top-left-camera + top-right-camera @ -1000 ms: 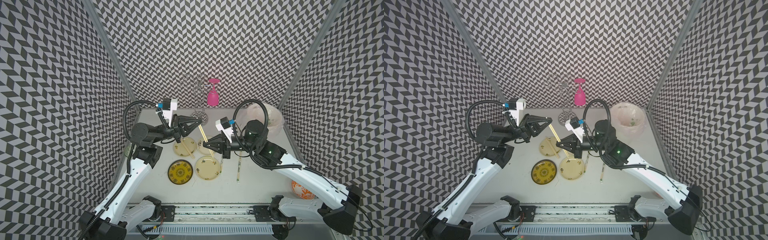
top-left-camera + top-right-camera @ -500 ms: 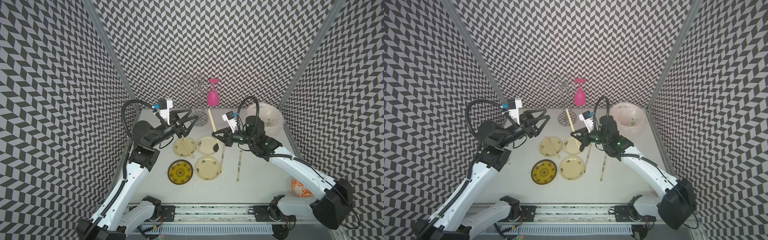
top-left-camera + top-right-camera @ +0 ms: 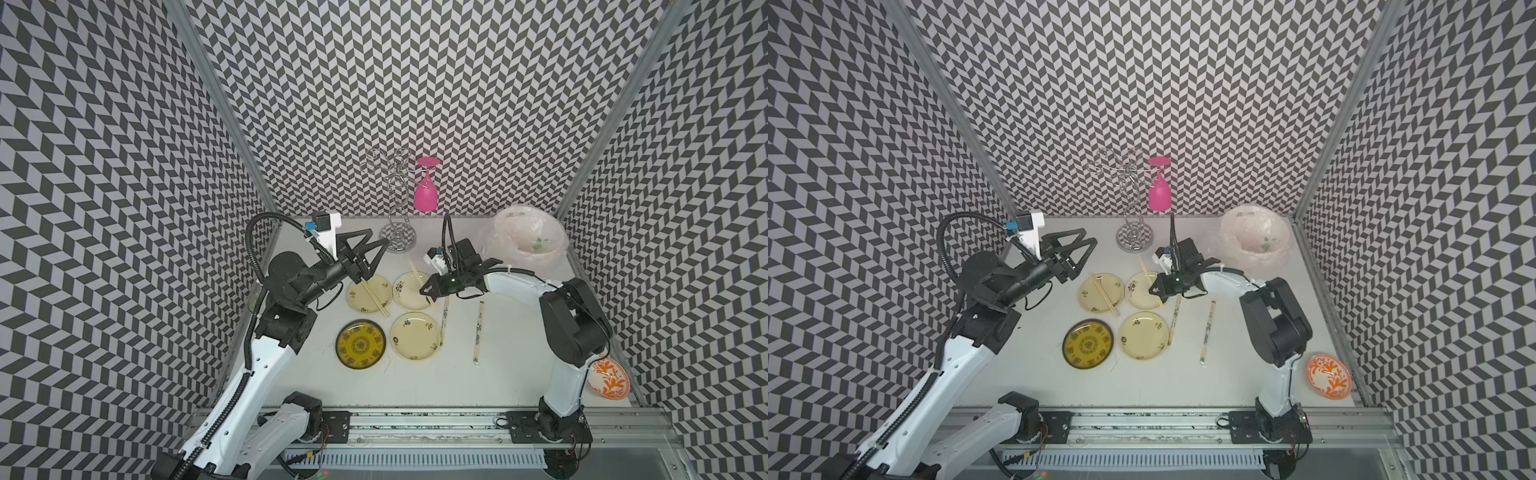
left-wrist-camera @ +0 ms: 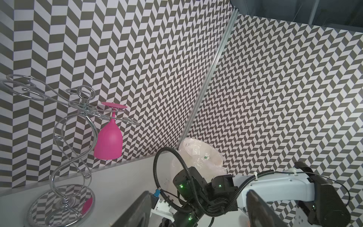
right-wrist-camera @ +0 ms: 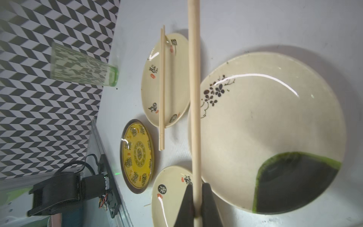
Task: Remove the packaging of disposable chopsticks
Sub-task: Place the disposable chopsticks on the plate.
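Observation:
The right gripper lowers next, lays the pair across the plate's middle and releases them. The cream plate with dark flowers (image 3: pixel 411 291) (image 5: pixel 267 130) lies empty beneath the bare chopsticks.
My right gripper (image 3: pixel 427 290) is shut on a pair of bare disposable chopsticks (image 3: pixel 415 272), which slant low across the back right cream plate (image 3: pixel 405 297). In the right wrist view the sticks (image 5: pixel 194 98) run straight out from between the closed fingers (image 5: pixel 187 208). Two packaging sleeves with green print lie on the table beside that arm, one (image 3: pixel 444 324) by the plates and one (image 3: pixel 479 332) farther right. My left gripper (image 3: pixel 376 257) hangs open and empty above the back left, apart from everything. Another bare pair (image 3: pixel 374 298) rests on the back left plate (image 3: pixel 357 299).
A third cream plate (image 3: pixel 415 343) and a yellow patterned plate (image 3: pixel 360 344) sit nearer the front. A pinkish bin bag (image 3: pixel 530 245) stands back right, a wire rack (image 3: pixel 397 216) with a pink glass (image 3: pixel 426 195) at the back wall, an orange bowl (image 3: pixel 608 378) front right, a green tumbler (image 5: pixel 82 72) far left.
My left gripper let go of the chopsticks, opened and drew back to the left. My right gripper lowered the sticks over the back right plate.

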Controlling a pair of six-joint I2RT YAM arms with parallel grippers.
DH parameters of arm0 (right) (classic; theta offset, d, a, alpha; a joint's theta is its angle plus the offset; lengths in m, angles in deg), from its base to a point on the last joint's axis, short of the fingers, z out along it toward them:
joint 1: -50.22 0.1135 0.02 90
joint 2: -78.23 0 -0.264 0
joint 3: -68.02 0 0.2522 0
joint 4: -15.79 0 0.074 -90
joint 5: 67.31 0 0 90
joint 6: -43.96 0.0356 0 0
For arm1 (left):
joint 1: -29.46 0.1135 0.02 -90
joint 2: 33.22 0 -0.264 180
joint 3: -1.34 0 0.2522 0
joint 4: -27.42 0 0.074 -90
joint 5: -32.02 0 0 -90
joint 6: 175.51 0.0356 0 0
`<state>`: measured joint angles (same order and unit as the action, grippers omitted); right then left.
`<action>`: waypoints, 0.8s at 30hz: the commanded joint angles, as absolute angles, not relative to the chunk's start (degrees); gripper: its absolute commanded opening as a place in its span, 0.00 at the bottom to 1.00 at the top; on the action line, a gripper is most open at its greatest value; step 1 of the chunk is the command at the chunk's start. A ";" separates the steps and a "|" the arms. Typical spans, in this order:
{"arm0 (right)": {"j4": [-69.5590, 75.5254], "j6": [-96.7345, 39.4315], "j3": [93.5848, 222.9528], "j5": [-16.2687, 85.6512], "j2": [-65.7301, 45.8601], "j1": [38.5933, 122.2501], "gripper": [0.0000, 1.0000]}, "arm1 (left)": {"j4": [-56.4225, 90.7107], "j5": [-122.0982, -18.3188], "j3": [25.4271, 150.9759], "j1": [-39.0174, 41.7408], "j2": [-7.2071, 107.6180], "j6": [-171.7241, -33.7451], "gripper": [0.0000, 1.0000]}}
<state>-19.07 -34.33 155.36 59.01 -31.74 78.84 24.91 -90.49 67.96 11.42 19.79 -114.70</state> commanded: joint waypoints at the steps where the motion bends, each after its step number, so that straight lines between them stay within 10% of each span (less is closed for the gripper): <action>1: -22.11 -37.40 159.90 58.28 -35.50 78.74 0.00 | 24.80 -89.71 66.89 11.92 18.85 -114.26 0.76; 24: -27.96 -38.83 167.04 54.16 -44.61 78.78 0.09 | 25.09 -89.64 66.25 11.97 19.79 -113.29 0.76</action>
